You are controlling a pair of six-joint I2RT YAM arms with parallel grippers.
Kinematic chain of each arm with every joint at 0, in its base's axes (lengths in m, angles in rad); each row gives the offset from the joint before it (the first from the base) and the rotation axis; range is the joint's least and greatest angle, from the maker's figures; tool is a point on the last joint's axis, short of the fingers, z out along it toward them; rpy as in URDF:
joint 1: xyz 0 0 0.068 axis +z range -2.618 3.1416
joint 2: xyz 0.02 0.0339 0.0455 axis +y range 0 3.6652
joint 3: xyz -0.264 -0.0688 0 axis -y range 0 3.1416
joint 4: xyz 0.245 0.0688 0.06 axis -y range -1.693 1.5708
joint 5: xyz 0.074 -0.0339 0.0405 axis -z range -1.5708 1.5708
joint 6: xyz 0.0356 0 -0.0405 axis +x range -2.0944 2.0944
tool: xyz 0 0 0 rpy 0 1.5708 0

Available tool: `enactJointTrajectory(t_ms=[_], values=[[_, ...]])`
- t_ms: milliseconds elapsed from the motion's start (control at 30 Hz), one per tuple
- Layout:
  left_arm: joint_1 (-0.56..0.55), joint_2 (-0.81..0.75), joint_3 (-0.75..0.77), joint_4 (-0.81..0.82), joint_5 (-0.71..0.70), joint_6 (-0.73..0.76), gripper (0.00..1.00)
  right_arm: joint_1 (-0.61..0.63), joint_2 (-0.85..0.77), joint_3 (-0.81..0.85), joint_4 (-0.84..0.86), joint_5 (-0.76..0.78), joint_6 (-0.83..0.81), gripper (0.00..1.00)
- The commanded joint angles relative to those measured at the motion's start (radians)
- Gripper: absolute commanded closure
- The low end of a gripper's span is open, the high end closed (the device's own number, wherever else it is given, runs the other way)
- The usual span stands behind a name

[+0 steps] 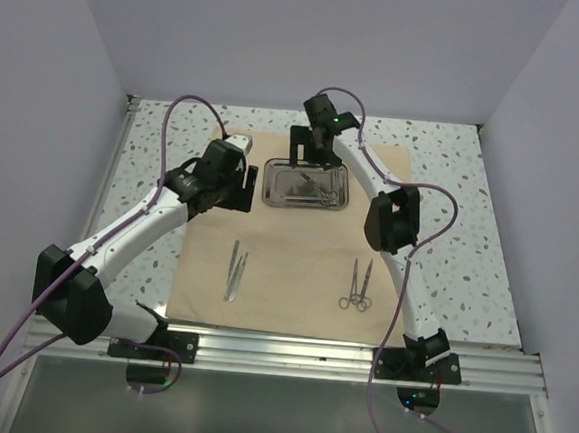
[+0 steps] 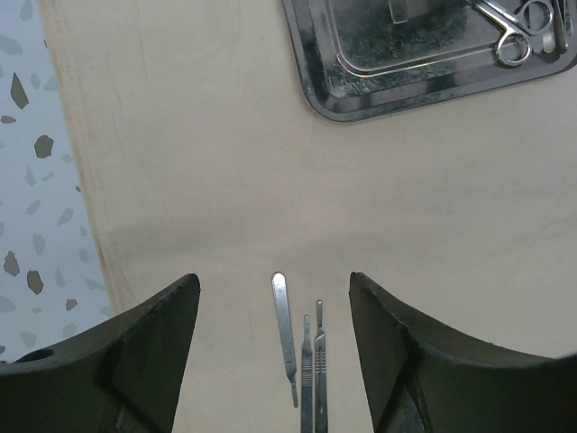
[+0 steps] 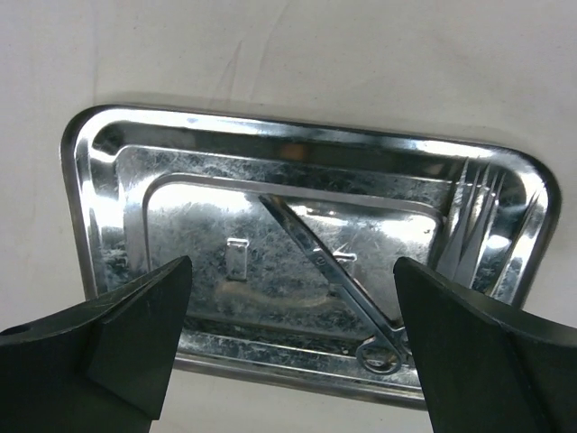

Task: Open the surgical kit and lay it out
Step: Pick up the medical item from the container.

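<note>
My right gripper moves down into the steel tray (image 1: 271,197) next and closes across the scissors' slim blades.
The beige cloth wrap (image 1: 297,252) lies spread flat on the table. The steel tray (image 1: 271,197) sits on its far part with scissors (image 1: 317,186) inside; the scissors (image 3: 338,280) lie diagonally in the tray (image 3: 90,180) in the right wrist view. My right gripper (image 1: 312,156) hangs open just above the tray's far edge, empty. My left gripper (image 1: 234,182) is open and empty, left of the tray (image 2: 334,99). Slim steel handles (image 1: 236,270) lie together on the cloth at front left and show between my left fingers (image 2: 302,361). Two ring-handled forceps (image 1: 358,285) lie at front right.
The speckled tabletop (image 1: 458,240) shows around the cloth on both sides. Grey walls close in the left, right and back. A metal rail (image 1: 289,352) with both arm bases runs along the near edge. Purple cables loop over each arm.
</note>
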Motion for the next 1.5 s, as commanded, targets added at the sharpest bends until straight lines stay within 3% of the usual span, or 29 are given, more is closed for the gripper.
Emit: enactJointTrajectory(t_ms=[0,400,867,967,1267,1467], values=[[0.022,-0.016,-0.027,0.028,0.023,0.028,0.29,0.001,0.0,0.079,0.015,0.069,-0.045,0.02],[0.073,0.073,-0.001,0.065,0.046,-0.009,0.3,0.022,0.071,0.061,0.013,0.037,-0.074,0.02],[0.114,0.17,0.056,0.048,0.079,0.05,0.31,0.012,0.157,0.079,-0.034,0.134,-0.051,0.04],[0.12,0.18,0.062,0.043,0.084,0.055,0.32,-0.004,0.169,0.093,-0.037,0.157,-0.039,0.1],[0.128,0.22,0.079,0.043,0.095,0.044,0.32,-0.021,0.201,0.099,-0.042,0.172,-0.042,0.5],[0.128,0.237,0.099,0.031,0.09,0.043,0.33,-0.025,0.218,0.11,-0.033,0.14,-0.031,0.67]])
